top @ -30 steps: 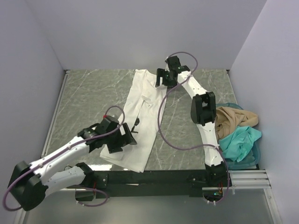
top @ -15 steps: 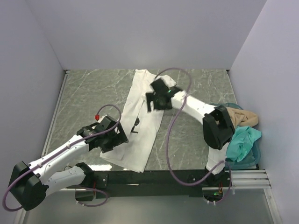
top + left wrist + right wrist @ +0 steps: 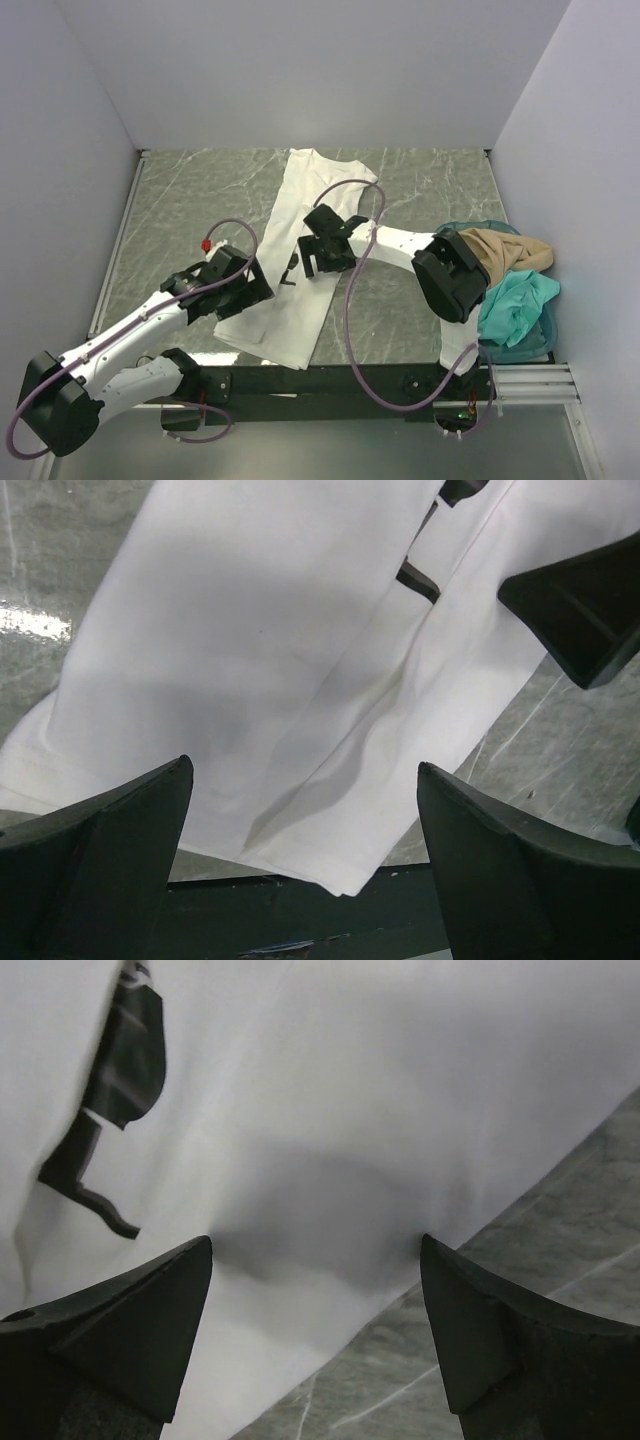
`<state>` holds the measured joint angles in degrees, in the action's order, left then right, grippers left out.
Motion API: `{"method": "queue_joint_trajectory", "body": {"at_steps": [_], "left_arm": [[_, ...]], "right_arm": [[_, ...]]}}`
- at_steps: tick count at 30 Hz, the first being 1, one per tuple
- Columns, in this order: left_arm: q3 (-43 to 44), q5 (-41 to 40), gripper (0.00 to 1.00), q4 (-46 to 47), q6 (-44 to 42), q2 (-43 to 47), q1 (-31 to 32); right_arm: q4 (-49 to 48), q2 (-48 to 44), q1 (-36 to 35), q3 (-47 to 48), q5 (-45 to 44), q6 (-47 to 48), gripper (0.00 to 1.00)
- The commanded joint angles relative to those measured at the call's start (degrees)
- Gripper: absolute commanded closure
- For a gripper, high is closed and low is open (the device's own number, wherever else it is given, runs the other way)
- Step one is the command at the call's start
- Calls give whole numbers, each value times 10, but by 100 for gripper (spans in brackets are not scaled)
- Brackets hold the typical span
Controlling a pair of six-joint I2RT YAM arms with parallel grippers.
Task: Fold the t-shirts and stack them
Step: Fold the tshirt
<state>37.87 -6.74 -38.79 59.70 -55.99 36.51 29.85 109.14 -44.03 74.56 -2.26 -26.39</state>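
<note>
The t-shirt hem's near corner (image 3: 221, 331) (image 3: 14, 786) juts onto bare marble to the left in the top view, so my left gripper draws back and down onto it next and closes.
A large white t-shirt (image 3: 300, 200) with small black print marks lies folded into a long strip down the middle of the table. It also shows in the left wrist view (image 3: 270, 660) and the right wrist view (image 3: 380, 1110). My left gripper (image 3: 250, 297) is open over the strip's near left part, its near hem (image 3: 340, 875) between the fingers. My right gripper (image 3: 322, 262) is open over the strip's middle, near its right edge and the black print (image 3: 115, 1080). A tan t-shirt (image 3: 505, 252) and a teal t-shirt (image 3: 515, 305) lie crumpled in the basket.
A teal plastic basket (image 3: 535, 340) stands at the table's right edge. The dark front rail (image 3: 330, 380) runs along the near edge, under the shirt's hem. Grey walls close off the left, back and right. Marble tabletop (image 3: 190, 200) lies either side of the shirt.
My right arm has swung from the shirt's far end down to its middle. My left gripper has shifted slightly left and back over the near part. The shirt's far end now lies uncovered.
</note>
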Motion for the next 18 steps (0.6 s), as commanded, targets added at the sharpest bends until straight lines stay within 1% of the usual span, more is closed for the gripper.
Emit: {"method": "queue_joint_trajectory", "body": {"at_steps": [1,4,7,9,12,13,18], "left_arm": [[-8,-2,1,16,-10,18,-1],[-3,-12,1,1,-8,24,-2],[-6,-18,0,-5,-5,33,-2],[-8,-20,1,-9,4,31,-2],[-21,18,1,9,-5,19,-2],[-27,53,0,32,-9,17,-2],[-62,100,1,55,-27,10,-1]], "right_arm": [[-26,23,10,14,20,32,9],[-25,41,31,16,33,33,9],[-20,42,61,2,28,30,9],[-16,39,94,-7,26,31,9],[-13,34,133,-9,32,49,9],[-8,34,143,-6,34,55,9],[21,34,188,36,13,82,9]]}}
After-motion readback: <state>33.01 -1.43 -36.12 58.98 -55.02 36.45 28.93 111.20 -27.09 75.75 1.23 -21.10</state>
